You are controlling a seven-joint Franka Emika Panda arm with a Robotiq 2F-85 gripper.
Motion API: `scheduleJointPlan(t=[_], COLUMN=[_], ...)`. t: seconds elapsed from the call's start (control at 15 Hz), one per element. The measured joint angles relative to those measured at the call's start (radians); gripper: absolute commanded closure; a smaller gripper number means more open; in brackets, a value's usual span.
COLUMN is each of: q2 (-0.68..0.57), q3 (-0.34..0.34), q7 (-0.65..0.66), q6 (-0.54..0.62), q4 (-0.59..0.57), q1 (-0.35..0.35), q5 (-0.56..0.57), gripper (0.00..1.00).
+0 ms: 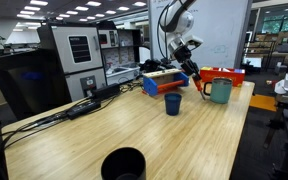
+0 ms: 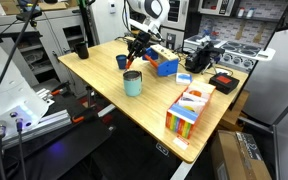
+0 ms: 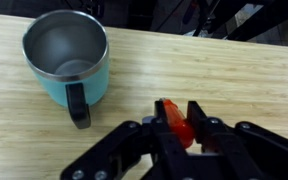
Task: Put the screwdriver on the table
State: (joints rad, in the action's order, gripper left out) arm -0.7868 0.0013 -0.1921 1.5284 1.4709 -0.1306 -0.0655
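Observation:
Next, my gripper goes down toward the clear wood and lets go of the red handle, as the table beside the teal mug is bare below the held screwdriver (image 3: 181, 128).
My gripper (image 3: 180, 118) is shut on the red handle of the screwdriver (image 3: 181, 128) and holds it above the light wood-grain table (image 3: 244, 80). In the wrist view a teal mug (image 3: 66, 62) with a dark handle stands upright on the table, up and to the left of the jaws. In both exterior views the gripper (image 1: 191, 70) (image 2: 136, 47) hangs over the table just beside the teal mug (image 1: 220, 91) (image 2: 132, 83). The screwdriver's shaft points down toward the table.
A dark blue cup (image 1: 173, 104) (image 2: 122, 62) stands near the gripper. A blue box (image 1: 161, 81) (image 2: 164, 64) and a red-orange tray (image 1: 225, 73) lie behind. A black cup (image 1: 123, 164) (image 2: 82, 49) stands at one end, a colourful box (image 2: 188, 108) at another.

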Motion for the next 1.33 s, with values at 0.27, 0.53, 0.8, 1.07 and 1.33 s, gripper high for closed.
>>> scheduleJointPlan(t=[0.27,0.53,0.8,1.07,1.33], q2=[-0.055,-0.081,-0.087,-0.026,0.127], q3=[-0.002,-0.004,-0.005,-0.017,-0.048], q7=[0.003,0.007,0.013,0.027,0.036], q6=[0.079,0.08,0.088,0.16,0.262], q4=[-0.016,-0.046,-0.066,-0.062,0.0], q1=[0.0,0.0,0.0,0.0,-0.004], q5=[0.001,0.002,0.003,0.019,0.031], gripper=[0.48,0.26,0.01,0.0,0.0])
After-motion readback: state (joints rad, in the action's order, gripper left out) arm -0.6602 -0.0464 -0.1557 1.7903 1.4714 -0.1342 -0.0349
